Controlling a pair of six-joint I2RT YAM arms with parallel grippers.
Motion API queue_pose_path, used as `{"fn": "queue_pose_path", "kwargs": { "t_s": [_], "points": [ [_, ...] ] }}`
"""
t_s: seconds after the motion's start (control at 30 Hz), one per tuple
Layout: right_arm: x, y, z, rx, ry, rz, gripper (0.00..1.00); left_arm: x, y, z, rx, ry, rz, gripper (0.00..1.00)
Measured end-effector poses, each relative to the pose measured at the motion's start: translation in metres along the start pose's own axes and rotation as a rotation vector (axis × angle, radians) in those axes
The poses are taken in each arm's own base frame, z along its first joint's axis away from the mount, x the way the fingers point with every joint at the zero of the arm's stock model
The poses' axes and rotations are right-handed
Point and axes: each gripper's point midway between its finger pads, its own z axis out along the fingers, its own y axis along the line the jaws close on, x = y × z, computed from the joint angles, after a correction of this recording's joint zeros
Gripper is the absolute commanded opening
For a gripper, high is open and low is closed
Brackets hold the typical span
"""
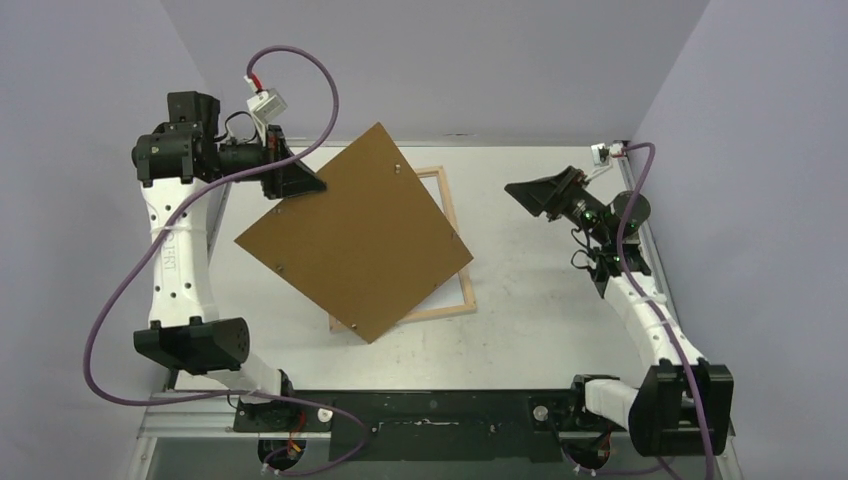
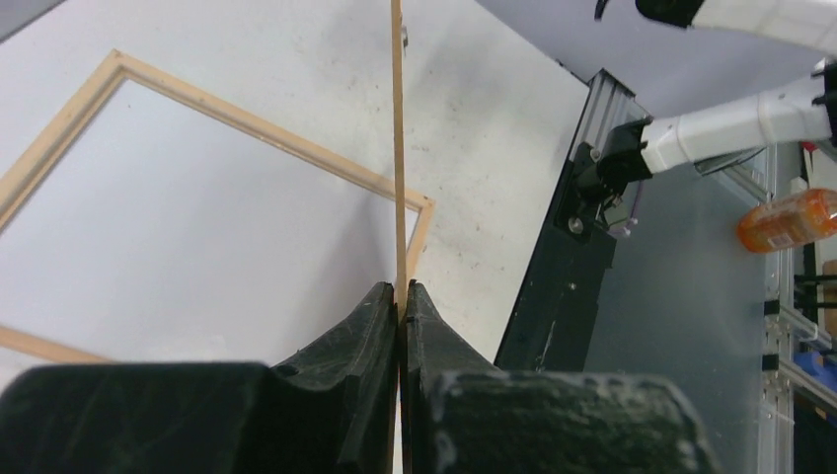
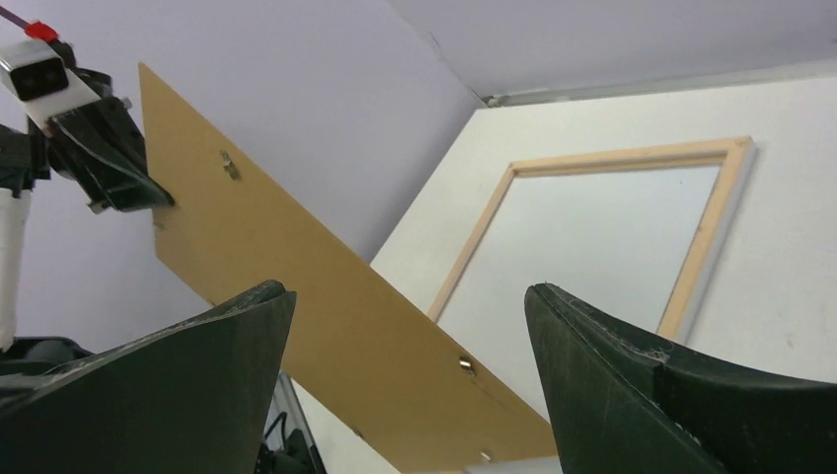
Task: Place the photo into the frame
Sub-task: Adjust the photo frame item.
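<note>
My left gripper holds the panel (image 1: 350, 235) and should go up and carry it outward, turn the panel's loose end toward the right gripper and open. The right gripper isn't holding anything.
My left gripper (image 1: 318, 185) is shut on the edge of the brown fibreboard backing panel (image 1: 350, 235) and holds it tilted in the air above the frame. In the left wrist view the panel shows edge-on (image 2: 397, 148), clamped between the jaws of the left gripper (image 2: 400, 291). The pale wood frame (image 1: 466, 285) lies flat on the table, partly hidden under the panel. A plain, smooth white surface (image 2: 197, 217) fills its inside; I cannot tell whether this is the photo's back. My right gripper (image 1: 525, 192) is open and empty, raised to the right of the frame, facing the panel (image 3: 326, 296) and the frame (image 3: 612, 158).
The black base rail (image 1: 430, 410) runs along the table's near edge. Purple walls close in the left, back and right. An orange bottle (image 2: 790, 219) lies off the table beyond the rail.
</note>
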Motion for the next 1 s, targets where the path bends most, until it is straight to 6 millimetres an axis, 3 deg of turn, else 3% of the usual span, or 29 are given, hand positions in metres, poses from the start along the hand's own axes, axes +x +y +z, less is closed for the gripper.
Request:
{"fn": "queue_pose_path", "kwargs": {
  "t_s": [0.27,0.4,0.53,0.7,0.83,1.0],
  "points": [
    [0.069,-0.019,-0.046,0.139,0.044,0.089,0.91,-0.018,0.001,0.008,-0.015,-0.189,-0.094,0.00],
    [0.088,-0.012,-0.056,0.131,0.059,0.105,0.91,-0.042,-0.006,0.005,-0.005,-0.309,-0.128,0.00],
    [0.100,0.007,-0.056,0.080,0.085,0.100,0.91,-0.069,-0.009,-0.003,-0.033,-0.386,-0.107,0.00],
    [0.110,0.024,-0.051,0.013,0.114,0.093,0.91,-0.087,-0.006,-0.016,-0.078,-0.454,-0.106,0.00],
    [0.119,0.025,-0.045,-0.042,0.126,0.128,0.91,-0.100,-0.006,-0.028,-0.083,-0.508,-0.141,0.00],
    [0.151,0.016,-0.045,-0.071,0.170,0.208,0.92,-0.119,-0.009,-0.045,-0.049,-0.599,-0.192,0.00]
  ]
}}
